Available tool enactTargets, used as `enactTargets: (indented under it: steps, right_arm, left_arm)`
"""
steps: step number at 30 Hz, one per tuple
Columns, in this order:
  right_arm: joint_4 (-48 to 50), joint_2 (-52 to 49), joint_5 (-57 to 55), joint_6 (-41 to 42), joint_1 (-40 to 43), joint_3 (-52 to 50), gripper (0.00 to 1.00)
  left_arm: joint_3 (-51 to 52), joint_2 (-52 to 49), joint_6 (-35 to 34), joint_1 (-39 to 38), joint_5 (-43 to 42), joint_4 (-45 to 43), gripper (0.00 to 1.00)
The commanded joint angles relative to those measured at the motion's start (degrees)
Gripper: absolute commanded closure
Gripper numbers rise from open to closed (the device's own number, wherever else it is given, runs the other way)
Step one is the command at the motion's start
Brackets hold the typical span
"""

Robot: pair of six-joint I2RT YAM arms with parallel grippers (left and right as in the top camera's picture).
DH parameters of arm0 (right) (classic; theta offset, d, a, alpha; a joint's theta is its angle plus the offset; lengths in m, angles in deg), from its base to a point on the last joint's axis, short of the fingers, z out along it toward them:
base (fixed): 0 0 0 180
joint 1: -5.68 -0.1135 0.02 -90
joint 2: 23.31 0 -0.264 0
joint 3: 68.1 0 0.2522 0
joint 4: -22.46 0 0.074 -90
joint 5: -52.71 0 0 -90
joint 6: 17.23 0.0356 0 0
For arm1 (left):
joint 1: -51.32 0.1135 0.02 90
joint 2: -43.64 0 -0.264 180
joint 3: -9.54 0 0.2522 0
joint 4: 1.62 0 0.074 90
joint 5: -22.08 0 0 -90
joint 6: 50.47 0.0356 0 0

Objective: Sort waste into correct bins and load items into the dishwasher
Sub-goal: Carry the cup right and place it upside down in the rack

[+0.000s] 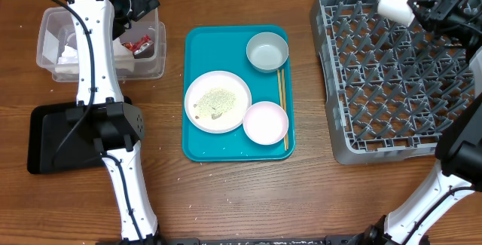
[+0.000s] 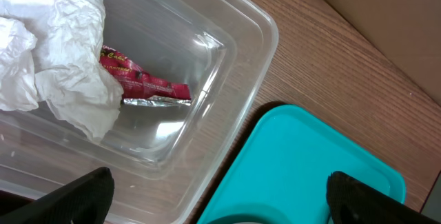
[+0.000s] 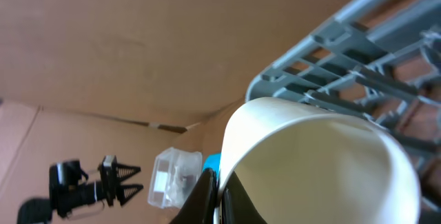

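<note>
Next, my right gripper will bring the sideways cup down until it rests among the empty pegs of the grey dish rack below the gripper, then release the cup's rim.
My right gripper point(image 1: 419, 7) is shut on the rim of the white cup point(image 1: 395, 7) and holds it on its side above the middle of the back edge of the grey dish rack point(image 1: 343, 79); the cup fills the right wrist view point(image 3: 324, 162). My left gripper point(image 1: 143, 7) is open and empty over the clear tub point(image 1: 154, 64). The tub holds the crumpled napkin point(image 2: 62, 58) and the red sauce packet point(image 2: 141, 83). On the teal tray point(image 1: 197, 143) stand a white plate point(image 1: 199, 113) with rice point(image 1: 217, 102), two small bowls point(image 1: 267, 51) point(image 1: 265, 123) and chopsticks point(image 1: 282, 94).
The shallow black tray point(image 1: 49, 136) lies at the front left, partly under my left arm. A brown cardboard wall stands behind the table point(image 3: 138, 38). A few rice grains lie on the table in front of the teal tray.
</note>
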Motion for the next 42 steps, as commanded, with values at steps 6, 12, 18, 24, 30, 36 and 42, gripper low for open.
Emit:
enactTargets:
  steps: [6, 12, 18, 24, 30, 36, 42]
  right_arm:
    - [6.1, -4.5, -2.0, 5.5, -0.9, -0.3, 0.96]
    - [9.0, -7.4, -1.1, 8.4, -0.9, -0.3, 0.96]
    - [9.0, -7.4, -1.4, 8.4, 0.7, -0.3, 0.96]
    - [8.3, -7.4, -0.9, 8.3, 1.7, -0.3, 0.83]
    - [7.9, -7.4, -0.7, 8.2, 1.7, -0.3, 0.72]
    - [6.2, -5.6, -1.3, 8.3, 4.5, -0.2, 0.65]
    - [-1.0, -1.7, -7.2, 7.3, 8.3, -0.2, 0.59]
  left_arm:
    - [-0.2, 1.2, -0.3, 0.0, -0.4, -0.1, 0.0]
    - [-0.2, 1.2, -0.3, 0.0, -0.4, -0.1, 0.0]
    - [-0.2, 1.2, -0.3, 0.0, -0.4, -0.1, 0.0]
    - [-0.2, 1.2, -0.3, 0.0, -0.4, -0.1, 0.0]
    - [-0.2, 1.2, -0.3, 0.0, -0.4, -0.1, 0.0]
    - [-0.2, 1.2, -0.3, 0.0, -0.4, -0.1, 0.0]
    - [-0.2, 1.2, -0.3, 0.0, -0.4, -0.1, 0.0]
